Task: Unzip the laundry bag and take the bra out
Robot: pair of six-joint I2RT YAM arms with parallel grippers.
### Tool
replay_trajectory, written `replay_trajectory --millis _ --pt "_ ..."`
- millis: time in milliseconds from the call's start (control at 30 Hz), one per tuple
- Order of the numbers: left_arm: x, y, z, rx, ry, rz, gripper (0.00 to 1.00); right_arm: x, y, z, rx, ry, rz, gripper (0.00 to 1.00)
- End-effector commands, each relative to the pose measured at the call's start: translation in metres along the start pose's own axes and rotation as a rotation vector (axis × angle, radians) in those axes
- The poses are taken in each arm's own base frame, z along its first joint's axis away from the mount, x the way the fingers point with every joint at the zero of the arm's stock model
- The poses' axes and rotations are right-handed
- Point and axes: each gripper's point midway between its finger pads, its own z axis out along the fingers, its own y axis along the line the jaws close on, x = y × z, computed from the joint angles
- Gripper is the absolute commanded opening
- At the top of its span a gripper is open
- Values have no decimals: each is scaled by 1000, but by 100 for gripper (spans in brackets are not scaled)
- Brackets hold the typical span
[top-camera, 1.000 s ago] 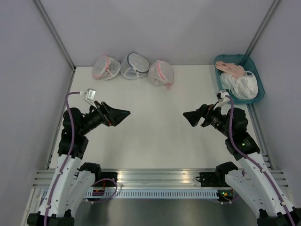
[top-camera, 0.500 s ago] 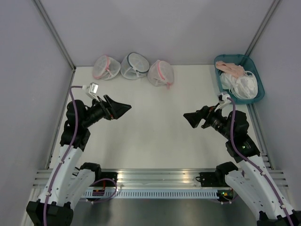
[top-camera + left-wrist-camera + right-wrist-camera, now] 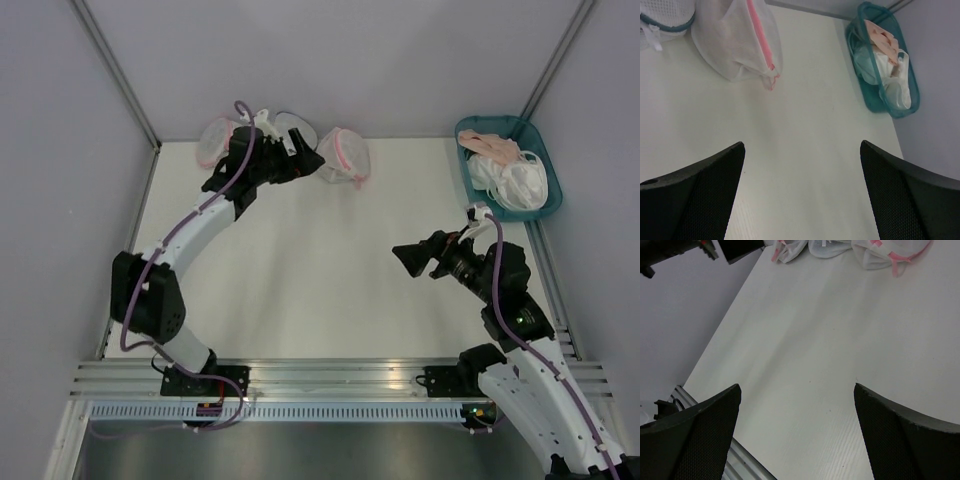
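The near end of the laundry bag's pink rim lies below my left gripper and to its right in the top view. The gripper moves across and down there next.
Two white mesh laundry bags with pink zipper rims lie at the table's back: one on the left (image 3: 216, 141), one on the right (image 3: 343, 156). My left gripper (image 3: 308, 152) is open and empty, hovering just left of the right bag and above the table. In the left wrist view this bag (image 3: 737, 40) lies ahead and to the left of the open left gripper (image 3: 802, 144), with a pinkish tint showing through its mesh. The bra inside cannot be made out. My right gripper (image 3: 400, 252) is open and empty over the table's right middle, also seen in its wrist view (image 3: 796, 386).
A grey-trimmed mesh pouch (image 3: 280, 130) lies between the two pink ones, partly hidden by my left wrist. A teal basket (image 3: 536, 135) at the back right holds pale pink bras (image 3: 490, 145) and white ones. Grey walls close in the left, back and right sides.
My left arm has swung from the near left to the back of the table, and its gripper now hovers by the pouches. The right arm has barely moved.
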Motion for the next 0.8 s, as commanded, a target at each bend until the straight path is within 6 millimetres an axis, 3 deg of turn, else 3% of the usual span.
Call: replay_trajectory --millis 0,67,100,133,267,300,333,400,433,533,567,767 --pt "-47 -11 39 -53 -122 63 99 -4 0 -7 16 -26 -18 98" --pt "-52 -2 59 -121 -127 47 99 -2 -3 -11 35 -25 -23 98" --pt "-53 -2 81 -137 -124 50 99 -2 -5 -12 48 -30 -25 98" --pt "-57 3 90 -182 -146 53 99 -1 -7 -13 56 -28 -22 98" --pt "-42 8 142 -255 -122 77 99 1 -7 -15 57 -19 -14 98" --pt "-61 -9 146 -234 -167 83 99 3 -8 -15 60 -14 -14 98" --pt "-43 11 168 -290 -140 92 100 5 -9 -16 66 -7 -11 98" --pt "-50 1 179 -301 -165 111 100 5 -8 -18 66 -9 -13 98" --pt "-40 14 191 -336 -161 114 100 7 -11 -19 77 -6 -14 98" --pt "-39 14 202 -342 -182 102 100 8 -14 -24 96 -15 -16 98" --pt "-31 23 209 -359 -173 106 100 7 -15 -25 105 -25 -22 98" --pt "-12 51 215 -484 -174 138 100 10 -21 -27 128 -20 -24 98"
